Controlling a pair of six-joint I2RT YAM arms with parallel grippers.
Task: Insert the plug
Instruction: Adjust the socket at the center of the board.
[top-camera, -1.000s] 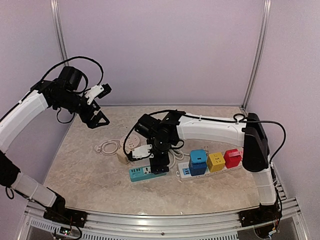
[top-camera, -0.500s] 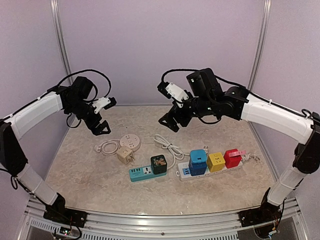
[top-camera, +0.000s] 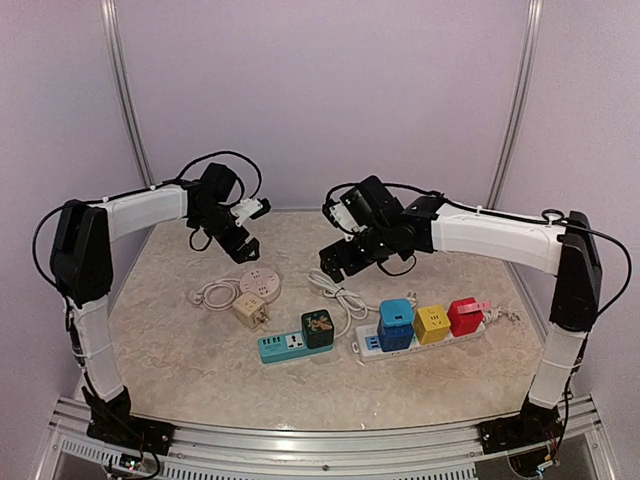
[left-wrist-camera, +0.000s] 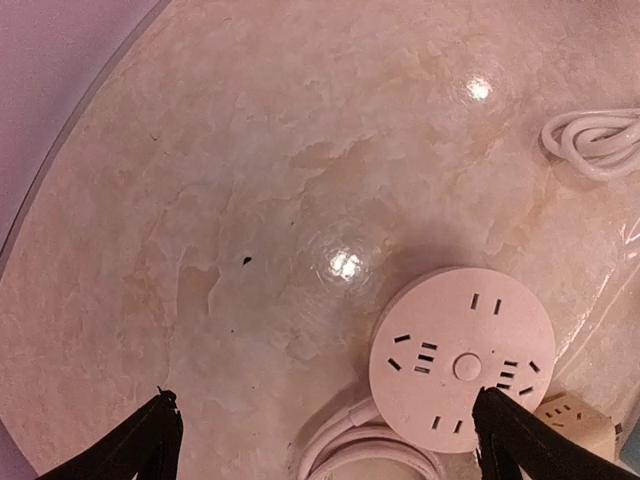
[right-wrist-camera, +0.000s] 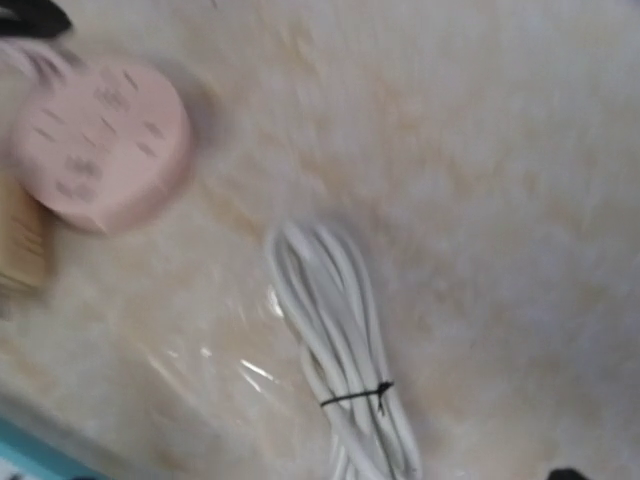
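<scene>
The left gripper turns and moves down and back past the round socket onto the beige cube adapter (top-camera: 248, 311) (left-wrist-camera: 577, 424) next, since that lies below the gripper's fingers and nearer my base.
A dark cube plug (top-camera: 319, 327) sits in the teal power strip (top-camera: 285, 346) at the table's middle front. Nothing holds it. My left gripper (top-camera: 243, 246) hovers just behind the pink round socket (top-camera: 260, 282); in the left wrist view (left-wrist-camera: 335, 442) its fingers stand wide apart and empty, with the socket (left-wrist-camera: 460, 360) below, toward the right finger. My right gripper (top-camera: 336, 262) hangs open and empty over the tied white cable bundle (top-camera: 336, 292), which lies in the lower middle of the blurred right wrist view (right-wrist-camera: 340, 330). Only one fingertip (right-wrist-camera: 566, 473) shows there.
A beige cube adapter (top-camera: 250, 311) lies beside the round socket, whose white cord (top-camera: 208, 295) coils to the left. A white power strip (top-camera: 430, 338) holds blue (top-camera: 396, 323), yellow (top-camera: 432, 322) and red (top-camera: 465, 315) cube plugs at the right front.
The right gripper left the dark plug seated in the teal strip, rose, then came down over the cable bundle. The left gripper moved right and down toward the round socket.
</scene>
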